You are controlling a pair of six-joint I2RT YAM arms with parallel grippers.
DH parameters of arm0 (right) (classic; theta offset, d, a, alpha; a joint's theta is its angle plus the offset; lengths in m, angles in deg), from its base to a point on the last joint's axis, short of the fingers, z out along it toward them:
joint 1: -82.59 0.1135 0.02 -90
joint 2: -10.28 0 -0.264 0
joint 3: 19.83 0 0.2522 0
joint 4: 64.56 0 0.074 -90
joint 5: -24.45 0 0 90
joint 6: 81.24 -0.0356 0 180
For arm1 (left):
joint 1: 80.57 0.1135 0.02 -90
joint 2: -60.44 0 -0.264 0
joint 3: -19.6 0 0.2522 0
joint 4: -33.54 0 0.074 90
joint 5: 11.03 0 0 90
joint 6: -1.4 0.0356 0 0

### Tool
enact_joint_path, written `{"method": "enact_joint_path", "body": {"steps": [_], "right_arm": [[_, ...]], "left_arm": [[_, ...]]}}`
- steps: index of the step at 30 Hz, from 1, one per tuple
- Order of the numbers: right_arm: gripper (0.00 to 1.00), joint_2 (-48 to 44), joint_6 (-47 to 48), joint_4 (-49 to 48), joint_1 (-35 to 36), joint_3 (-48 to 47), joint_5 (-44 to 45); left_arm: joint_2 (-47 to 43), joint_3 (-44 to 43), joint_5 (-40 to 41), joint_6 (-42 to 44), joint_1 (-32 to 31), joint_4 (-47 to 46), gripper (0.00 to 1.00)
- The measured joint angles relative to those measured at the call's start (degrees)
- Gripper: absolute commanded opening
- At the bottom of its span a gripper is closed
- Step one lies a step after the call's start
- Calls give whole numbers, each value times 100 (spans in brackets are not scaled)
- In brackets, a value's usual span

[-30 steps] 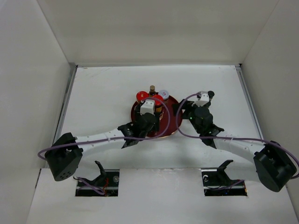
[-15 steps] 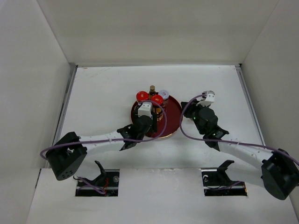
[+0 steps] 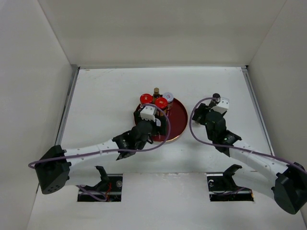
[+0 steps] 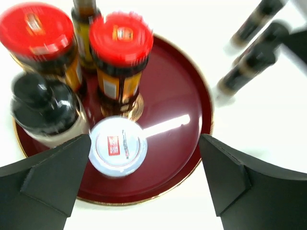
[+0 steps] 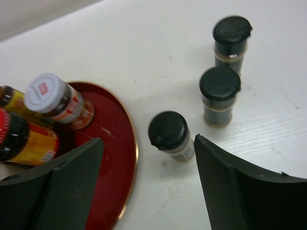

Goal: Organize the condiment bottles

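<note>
The nearest bottle is still standing on the tabletop beside the tray (image 5: pixel 117 143). I should next move my right gripper down and a little outward to close around the nearest bottle's black cap (image 5: pixel 168 130).
On the dark red round tray (image 4: pixel 180 112) stand two red-capped jars (image 4: pixel 121 38) (image 4: pixel 36 31), a slim dark bottle (image 4: pixel 85 12), a black-capped white bottle (image 4: pixel 45 103) and a white-capped jar (image 4: pixel 117 146). My left gripper (image 4: pixel 144 187) (image 3: pixel 152 120) hangs open above the tray's near edge, the white-capped jar just ahead of its left finger, untouched. Three black-capped bottles (image 5: pixel 169 132) (image 5: pixel 219 91) (image 5: pixel 231 38) stand on the table right of the tray (image 5: pixel 117 143). My right gripper (image 5: pixel 148 187) (image 3: pixel 210 109) is open, and the nearest of the three stands between its fingertips, apart from both.
White walls (image 3: pixel 43 96) enclose the table (image 3: pixel 105 91) on the left, back and right. Both arms reach in from the near edge, their purple cables (image 3: pixel 192 124) looping beside the tray (image 3: pixel 178 120). A second white-capped jar (image 5: pixel 53 96) stands at the tray's far right.
The left arm has risen a little, staying over the tray. The right arm has swung right, off the tray's side and over the black-capped bottles.
</note>
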Motion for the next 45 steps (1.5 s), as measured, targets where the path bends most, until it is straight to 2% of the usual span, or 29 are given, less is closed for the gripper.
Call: {"method": "enact_joint_path", "body": {"steps": [6,11,15,19,22,28,36,40,45], "right_arm": [[83,273,-57,485,-70,0,81],[78,684,-46,621,-173,-133,15],[75,1054,4,614,-282,-400,-66],[71,1357,66,584,-409,-570,-133],[63,1532,92,564,-518,-603,-175],[39,1740,146,466,-577,-623,-227],[37,1038,295,310,-496,-603,-129],[37,538,332,310,-131,-638,-66],[37,914,330,208,577,-1014,-79]], "left_arm": [[-1532,785,398,116,199,-605,95],[-3016,1777,988,-37,809,-990,95],[-3646,2413,1370,-315,1368,-1005,95],[-3541,2686,1388,-713,1753,-960,95],[-3270,2695,1235,-951,1965,-957,95],[-3084,2789,962,-1355,2328,-973,95],[-2699,2835,691,-1665,2555,-1023,96],[-2664,2850,647,-1727,2586,-1060,96],[-2664,2896,584,-1818,2691,-1099,96]]}}
